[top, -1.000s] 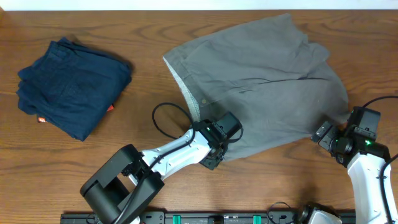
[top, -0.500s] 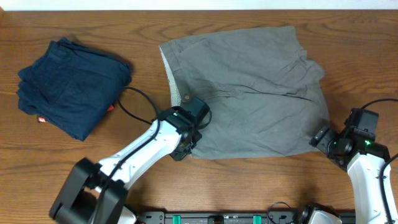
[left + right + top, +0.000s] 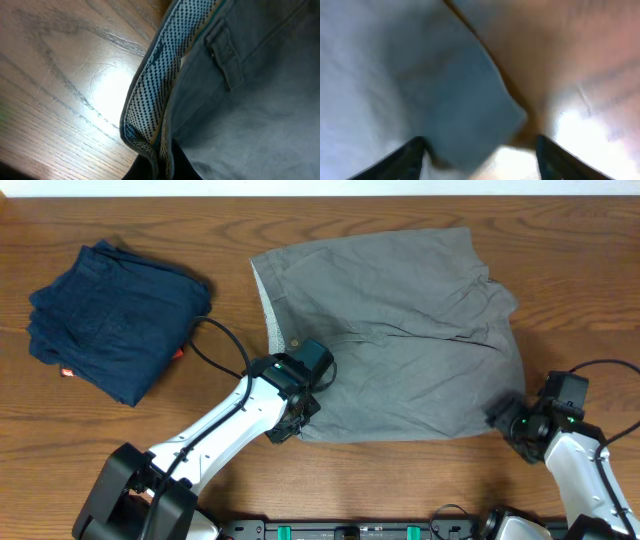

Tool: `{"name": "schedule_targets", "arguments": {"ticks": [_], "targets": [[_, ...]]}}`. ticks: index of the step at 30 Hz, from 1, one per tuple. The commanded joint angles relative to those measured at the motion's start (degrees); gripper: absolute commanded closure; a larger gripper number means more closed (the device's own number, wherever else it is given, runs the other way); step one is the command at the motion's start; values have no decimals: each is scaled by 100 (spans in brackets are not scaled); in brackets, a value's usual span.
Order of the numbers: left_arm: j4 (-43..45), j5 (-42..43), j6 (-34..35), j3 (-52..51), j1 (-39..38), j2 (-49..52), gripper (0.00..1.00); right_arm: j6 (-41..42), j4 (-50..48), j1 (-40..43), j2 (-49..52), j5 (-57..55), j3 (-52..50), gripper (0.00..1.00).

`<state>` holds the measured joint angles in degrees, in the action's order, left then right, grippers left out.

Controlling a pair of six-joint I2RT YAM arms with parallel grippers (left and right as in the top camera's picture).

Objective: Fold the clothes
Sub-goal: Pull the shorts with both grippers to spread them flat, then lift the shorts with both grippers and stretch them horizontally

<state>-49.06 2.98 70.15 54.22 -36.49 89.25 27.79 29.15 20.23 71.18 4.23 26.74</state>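
I will next raise my left gripper, move it outward and down and release over the waistband's far corner (image 3: 263,265). The corner is outward of my gripper, as the shorts (image 3: 400,330) lie spread flat.
The gray shorts (image 3: 400,330) lie spread flat in the middle of the table, with the waistband and its dotted lining (image 3: 150,100) on the left. My left gripper (image 3: 293,423) is shut on the waistband's near corner; in the left wrist view the lining is pinched between the fingers (image 3: 162,167). My right gripper (image 3: 503,420) is at the near right corner of the shorts. In the right wrist view its fingers (image 3: 480,155) stand wide apart, with the corner of the gray cloth (image 3: 420,75) lying between them on the table.
A folded dark navy garment (image 3: 120,320) with a small red tag (image 3: 67,372) lies at the far left. The left arm's black cable (image 3: 215,345) loops between it and the shorts. Bare wooden table (image 3: 100,450) surrounds them.
My left gripper has pulled the waistband corner to the left, and the shorts now lie flatter and squarer. My right gripper has shifted slightly down and left at the shorts' corner.
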Motion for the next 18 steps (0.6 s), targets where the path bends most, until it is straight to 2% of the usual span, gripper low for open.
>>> {"name": "schedule_targets", "arguments": {"ticks": [1, 3, 8, 13, 18], "targets": [[-63, -111, -118, -37, 4, -20, 94, 341, -208, 37, 42, 72, -214, 41], [-111, -111, -118, -37, 4, -20, 94, 348, -321, 37, 44, 72, -251, 51], [-238, -114, -398, -37, 4, -22, 94, 345, -317, 37, 46, 74, -256, 97], [-404, -114, -693, -28, 4, -162, 94, 192, -105, 39, -11, 216, -144, 99], [-697, -155, -977, -20, 4, -876, 94, -42, 994, 50, -396, 221, 678, 99]]}}
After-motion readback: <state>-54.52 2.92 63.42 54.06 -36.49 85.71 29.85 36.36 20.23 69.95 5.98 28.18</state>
